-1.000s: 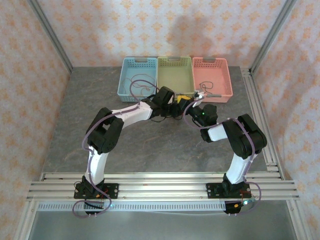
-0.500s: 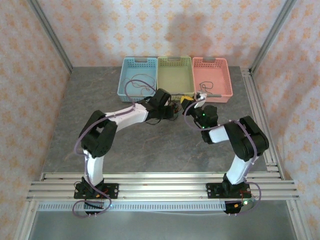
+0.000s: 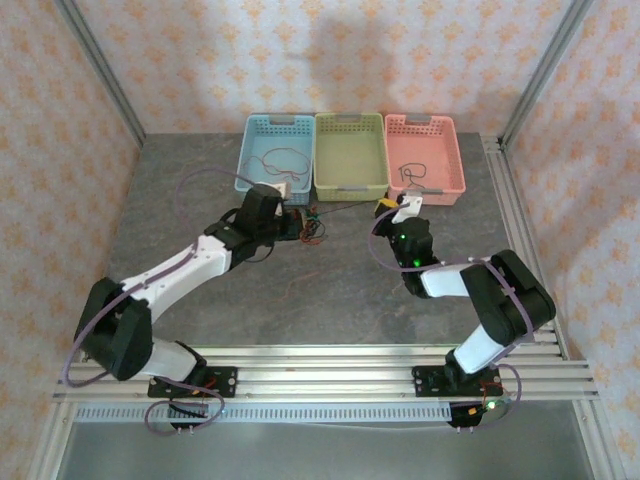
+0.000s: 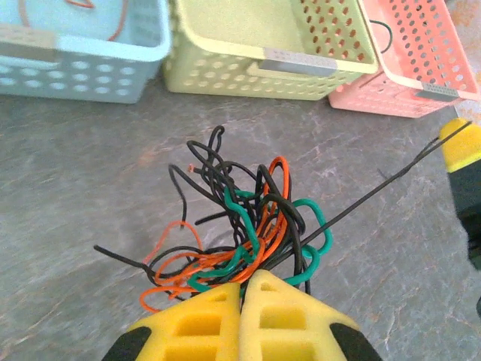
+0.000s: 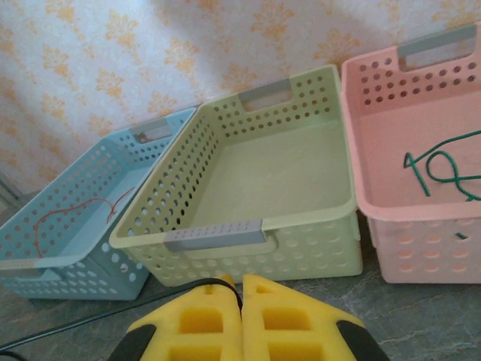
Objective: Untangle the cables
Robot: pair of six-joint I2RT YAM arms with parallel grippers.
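Observation:
I will next pull with my right gripper toward the pink basket's front (image 3: 428, 194), which stands outward beside it, and let go, because the black cable still runs tight into the clump (image 3: 312, 226).
The cables (image 4: 248, 218) form a clump of orange, black and green wires on the grey table, just in front of my left gripper (image 4: 243, 280). That gripper is shut on the near strands of the clump. From above, the clump (image 3: 312, 226) lies before the blue and green baskets, at the tip of the left gripper (image 3: 297, 222). One black strand (image 4: 376, 184) runs taut from the clump to my right gripper (image 3: 384, 206). The right gripper (image 5: 241, 289) is shut on that black strand (image 5: 113, 316), in front of the green basket.
Three baskets stand in a row at the back: blue (image 3: 275, 119) with a red wire (image 3: 280, 165), green (image 3: 350, 120) with nothing in it, pink (image 3: 420, 120) with a green wire (image 5: 443, 169). Aluminium rails border the table's right and near edges.
The left gripper has shut on the clump and swung left with it, away from the right gripper. The black strand between the two grippers has pulled straight. The right gripper stayed shut.

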